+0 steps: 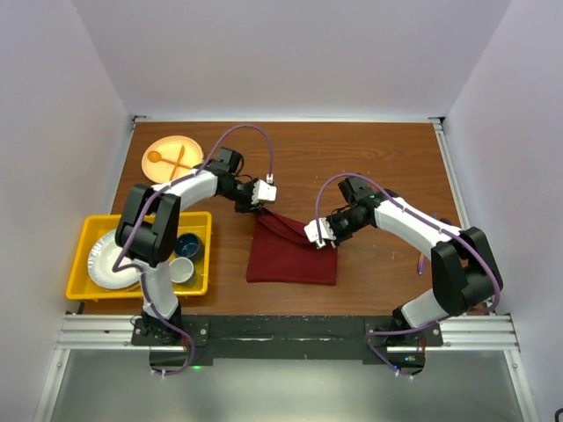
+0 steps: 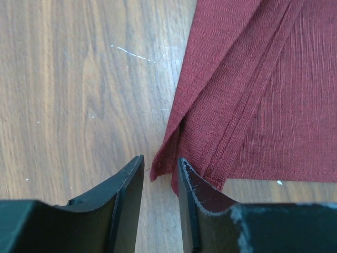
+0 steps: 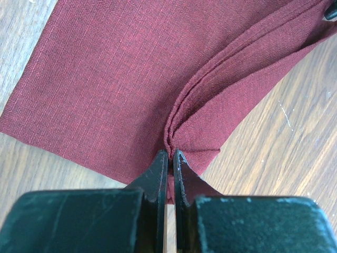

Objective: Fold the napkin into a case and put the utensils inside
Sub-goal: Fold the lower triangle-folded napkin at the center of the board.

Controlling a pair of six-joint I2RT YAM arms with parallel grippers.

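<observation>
The flat near part of the napkin is still uncovered, so my right gripper should next pull the bunched fold back onto that near part and let go of the fold.
The maroon napkin (image 1: 290,259) lies partly folded on the wooden table, a broad sheet with a raised pleat running across it. My right gripper (image 1: 318,234) is at its right edge. In the right wrist view it (image 3: 170,154) is shut on a bunched fold of the napkin (image 3: 116,79). My left gripper (image 1: 266,195) hovers at the far left corner. In the left wrist view it (image 2: 159,161) is open, and the napkin (image 2: 274,105) has its corner tip just at the gap, untouched by the jaws. No narrow case shows. The utensils are in view.
A yellow bin (image 1: 88,230) at the left holds a white plate (image 1: 110,259), a blue cup (image 1: 187,245) and a white cup (image 1: 180,269). An orange plate (image 1: 158,174) with an orange spoon and fork sits at the far left.
</observation>
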